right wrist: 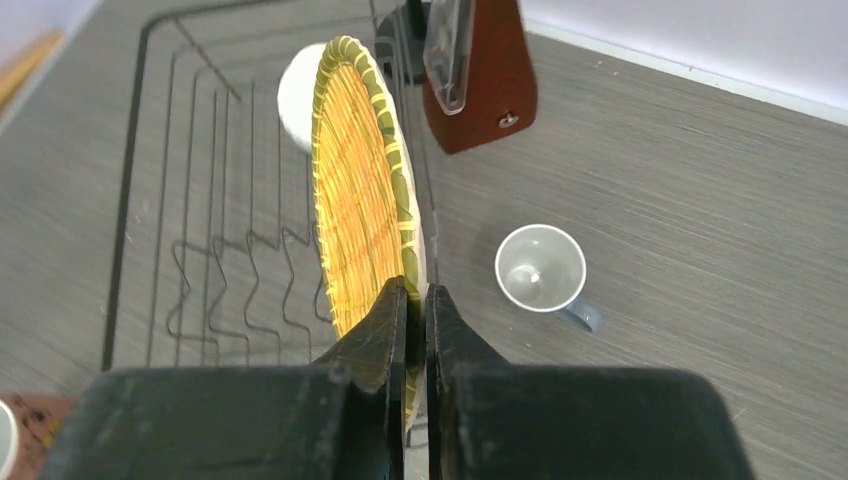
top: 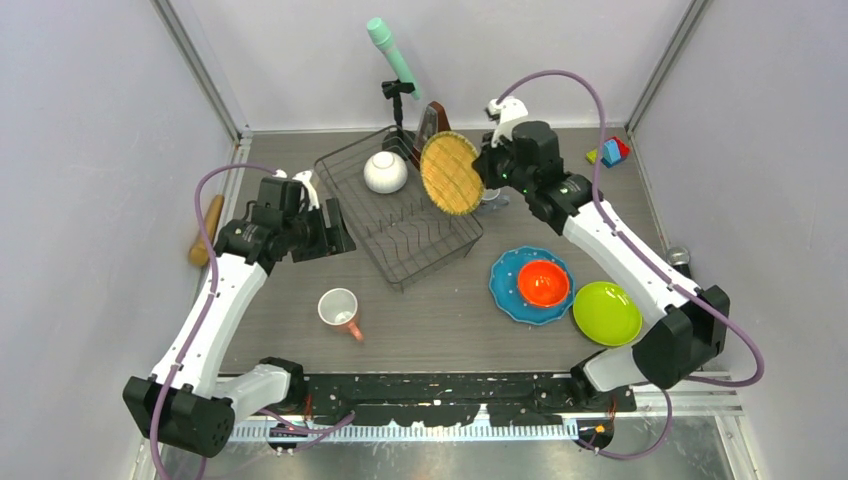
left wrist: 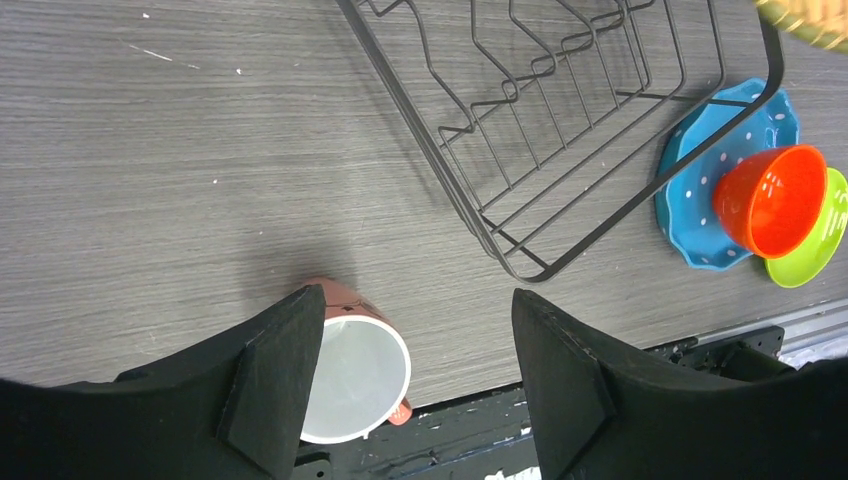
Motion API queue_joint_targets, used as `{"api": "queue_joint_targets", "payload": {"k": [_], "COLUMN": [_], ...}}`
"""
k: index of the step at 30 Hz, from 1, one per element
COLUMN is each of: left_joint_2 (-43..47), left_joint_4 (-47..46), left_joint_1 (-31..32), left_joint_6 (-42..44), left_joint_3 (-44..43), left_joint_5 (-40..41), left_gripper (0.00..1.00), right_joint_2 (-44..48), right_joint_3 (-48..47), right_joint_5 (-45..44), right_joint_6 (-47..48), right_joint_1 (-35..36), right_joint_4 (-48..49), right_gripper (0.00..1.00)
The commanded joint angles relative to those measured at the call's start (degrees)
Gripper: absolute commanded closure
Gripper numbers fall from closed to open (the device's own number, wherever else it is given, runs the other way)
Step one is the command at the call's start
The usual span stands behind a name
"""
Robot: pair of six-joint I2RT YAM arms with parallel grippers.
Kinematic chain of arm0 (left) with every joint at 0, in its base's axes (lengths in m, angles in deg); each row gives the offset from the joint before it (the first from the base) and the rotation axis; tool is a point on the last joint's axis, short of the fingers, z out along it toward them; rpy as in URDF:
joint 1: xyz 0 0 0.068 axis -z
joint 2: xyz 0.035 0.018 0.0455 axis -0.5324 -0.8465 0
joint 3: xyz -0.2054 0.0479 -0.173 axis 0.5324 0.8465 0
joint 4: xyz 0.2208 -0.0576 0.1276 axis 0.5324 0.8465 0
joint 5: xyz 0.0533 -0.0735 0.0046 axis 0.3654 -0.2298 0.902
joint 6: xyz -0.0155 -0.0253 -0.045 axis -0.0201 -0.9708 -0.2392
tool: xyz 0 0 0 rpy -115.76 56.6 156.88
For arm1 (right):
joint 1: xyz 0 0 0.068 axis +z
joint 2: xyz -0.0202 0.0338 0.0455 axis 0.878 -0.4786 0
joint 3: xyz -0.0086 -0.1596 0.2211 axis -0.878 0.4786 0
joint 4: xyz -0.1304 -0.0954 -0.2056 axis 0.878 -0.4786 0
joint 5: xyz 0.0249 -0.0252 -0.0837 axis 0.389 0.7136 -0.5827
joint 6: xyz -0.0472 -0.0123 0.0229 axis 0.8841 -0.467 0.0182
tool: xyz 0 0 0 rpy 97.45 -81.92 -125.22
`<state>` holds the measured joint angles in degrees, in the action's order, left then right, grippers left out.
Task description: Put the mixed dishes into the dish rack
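My right gripper should next move down and to its left in the top view to the empty rack slots, lower the plate in and release its rim.
My right gripper (top: 484, 168) (right wrist: 416, 292) is shut on the rim of the yellow woven-pattern plate (top: 451, 173) (right wrist: 362, 205) and holds it on edge above the right side of the black wire dish rack (top: 400, 215) (right wrist: 150, 110). A white bowl (top: 385, 172) lies in the rack's far end. My left gripper (top: 335, 228) (left wrist: 410, 345) is open and empty at the rack's left side. The pink mug (top: 340, 311) (left wrist: 350, 372) stands upright in front. The orange bowl (top: 543, 282) sits on the blue dotted plate (top: 510, 290). The lime green plate (top: 607, 312) lies beside them. The small grey mug (right wrist: 541, 270) stands right of the rack.
The brown metronome (right wrist: 475, 75) stands behind the rack. A wooden rolling pin (top: 206, 230) lies by the left wall. A green microphone on a stand (top: 395, 60) is at the back. Small coloured blocks (top: 610, 152) sit at the far right.
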<state>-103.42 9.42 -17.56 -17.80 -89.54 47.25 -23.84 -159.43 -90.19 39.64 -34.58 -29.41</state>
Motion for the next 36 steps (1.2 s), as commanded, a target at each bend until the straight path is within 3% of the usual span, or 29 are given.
{"api": "queue_joint_targets", "payload": {"k": [1,20,30,33,35,36], "left_joint_2": [1.2,1.3,1.2,1.2,1.4,1.5], "left_joint_4": [-3.7,-5.1,-5.3,-5.1,-5.1,-5.1], "left_joint_1": [0.2,0.2,0.2,0.2,0.2,0.2], "left_joint_6": [-0.5,-0.6,-0.4,-0.5,-0.6,-0.6], "left_joint_3": [-0.1,0.6,1.1,0.9,1.2,1.3], "left_joint_5": [-1.1,-1.3,-1.2,-1.3,-1.2,-1.2], "left_gripper": [0.29,0.3,0.3,0.3,0.3,0.3], "right_joint_2": [-1.4,-11.1,-14.5,-15.6,-15.6,-15.6], "right_joint_3": [-5.3,-13.8,-10.6,-9.6,-8.6,-8.3], "right_joint_5": [-2.7,-19.5,-23.3,-24.3,-24.5,-24.8], "right_joint_6": [10.5,15.8,13.3,12.6,11.8,11.4], "right_joint_1": [3.1,13.0,15.8,16.5,16.8,16.8], "right_joint_4": [-1.8,-5.4,-2.7,-1.6,-1.3,-1.1], "right_gripper": [1.0,1.0,0.99,0.82,0.63,0.49]}}
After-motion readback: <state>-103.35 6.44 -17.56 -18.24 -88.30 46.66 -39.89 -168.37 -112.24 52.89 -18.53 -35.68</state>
